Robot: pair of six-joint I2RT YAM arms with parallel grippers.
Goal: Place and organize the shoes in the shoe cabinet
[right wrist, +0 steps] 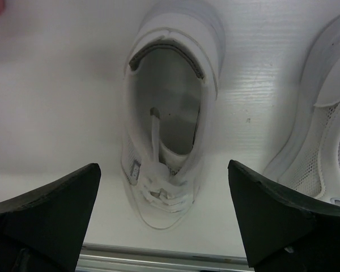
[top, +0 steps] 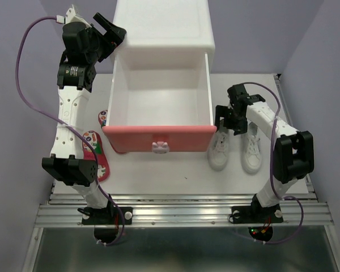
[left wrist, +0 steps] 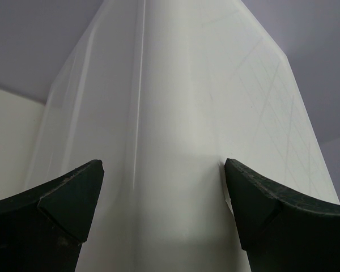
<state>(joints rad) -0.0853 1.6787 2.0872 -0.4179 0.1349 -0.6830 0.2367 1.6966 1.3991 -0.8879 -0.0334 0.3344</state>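
Note:
The sneaker nearest the drawer (top: 158,137) is already between my right gripper's open fingers, so my right gripper will next go down onto the collar's tongue end (top: 221,135) on that sneaker and close.
The white shoe cabinet (top: 164,25) stands at the back with its pink-fronted upper drawer (top: 158,137) pulled out and empty. Two white sneakers (top: 220,150) (top: 252,152) sit side by side right of the drawer. Two red sandals (top: 94,153) lie left of the drawer, partly hidden by the left arm. My right gripper (top: 226,122) is open and hovers above the left sneaker (right wrist: 170,141); the other sneaker (right wrist: 328,141) is at the right edge of that view. My left gripper (top: 114,35) is open against the cabinet's left front corner (left wrist: 170,141), fingers either side.
The metal rail (top: 181,212) runs along the table's near edge. Purple walls close in the back and sides. The open drawer juts far into the middle of the white table (top: 175,175).

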